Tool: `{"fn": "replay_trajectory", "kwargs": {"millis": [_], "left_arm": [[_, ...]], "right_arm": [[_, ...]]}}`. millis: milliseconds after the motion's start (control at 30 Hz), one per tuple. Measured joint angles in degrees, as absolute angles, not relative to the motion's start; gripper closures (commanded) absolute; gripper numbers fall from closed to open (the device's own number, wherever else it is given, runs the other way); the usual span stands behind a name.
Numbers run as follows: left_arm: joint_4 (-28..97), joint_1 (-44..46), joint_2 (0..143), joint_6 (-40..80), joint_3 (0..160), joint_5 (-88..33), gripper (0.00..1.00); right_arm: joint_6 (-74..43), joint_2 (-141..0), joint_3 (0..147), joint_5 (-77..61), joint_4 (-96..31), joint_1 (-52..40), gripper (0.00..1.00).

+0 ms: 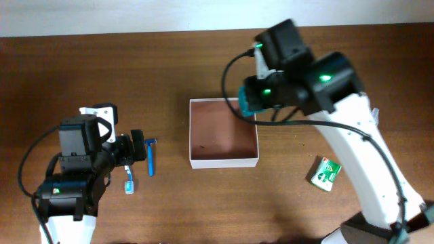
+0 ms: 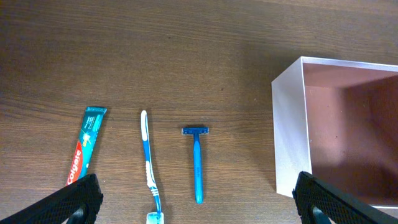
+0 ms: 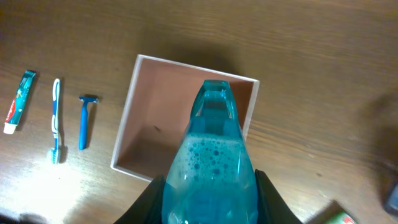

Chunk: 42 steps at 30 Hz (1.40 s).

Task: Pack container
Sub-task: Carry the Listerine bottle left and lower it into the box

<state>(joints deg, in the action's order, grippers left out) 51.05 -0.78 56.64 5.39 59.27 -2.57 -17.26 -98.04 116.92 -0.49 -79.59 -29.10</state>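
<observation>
I will move the bottle in my right gripper toward the razor side next and lower it into the far corner of the container there, because the bottom of the container is bare.
The container is a square white-walled box with a reddish-brown floor, mid-table; it also shows in the left wrist view and the right wrist view. My right gripper is shut on a clear blue bottle with bubbly liquid and holds it over the container's far right corner. My left gripper is open and empty, above a blue razor, a blue-and-white toothbrush and a toothpaste tube, all lying left of the container.
A small green-and-white packet lies on the wooden table right of the container, by the right arm. The razor and toothbrush lie close to the left gripper in the overhead view.
</observation>
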Motion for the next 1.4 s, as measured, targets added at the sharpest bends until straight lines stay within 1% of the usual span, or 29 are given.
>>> {"fn": "replay_trajectory", "kwargs": {"millis": [233,400,600,700,933,1233,1300,1333,1400], "left_arm": [[51.05,-0.78,56.64,5.39,59.27,-2.57,0.01],[51.07,-0.78,56.64,5.39,59.27,-2.57,0.01],[51.07,-0.78,56.64,5.39,59.27,-2.57,0.01],[51.05,-0.78,56.64,5.39,59.27,-2.57,0.01],[51.07,-0.78,56.64,5.39,59.27,-2.57,0.01],[51.07,-0.78,56.64,5.39,59.27,-2.57,0.0],[51.07,-0.78,56.64,5.39,59.27,-2.59,0.01],[51.07,-0.78,56.64,5.39,59.27,-2.59,0.0],[51.11,-0.78,56.64,5.39,59.27,-2.59,0.01]], "right_arm": [[-24.34,-108.9,116.9,1.98,-73.34,-36.36,0.96],[-27.94,-115.72,116.9,2.15,-70.35,-38.02,0.96],[-29.54,-121.89,116.9,2.35,-67.92,-38.15,0.96],[-29.78,-123.39,116.9,2.37,-66.85,-38.13,0.96],[-29.98,-123.81,116.9,2.59,-65.08,-38.13,0.87],[-30.02,-123.94,115.46,2.59,-64.03,-38.13,0.87],[-30.0,-124.16,114.76,2.59,-64.01,-38.13,0.8],[-30.0,-124.36,114.65,2.59,-63.96,-38.13,0.72],[-29.98,-124.36,114.67,2.57,-63.75,-38.13,0.64]]}}
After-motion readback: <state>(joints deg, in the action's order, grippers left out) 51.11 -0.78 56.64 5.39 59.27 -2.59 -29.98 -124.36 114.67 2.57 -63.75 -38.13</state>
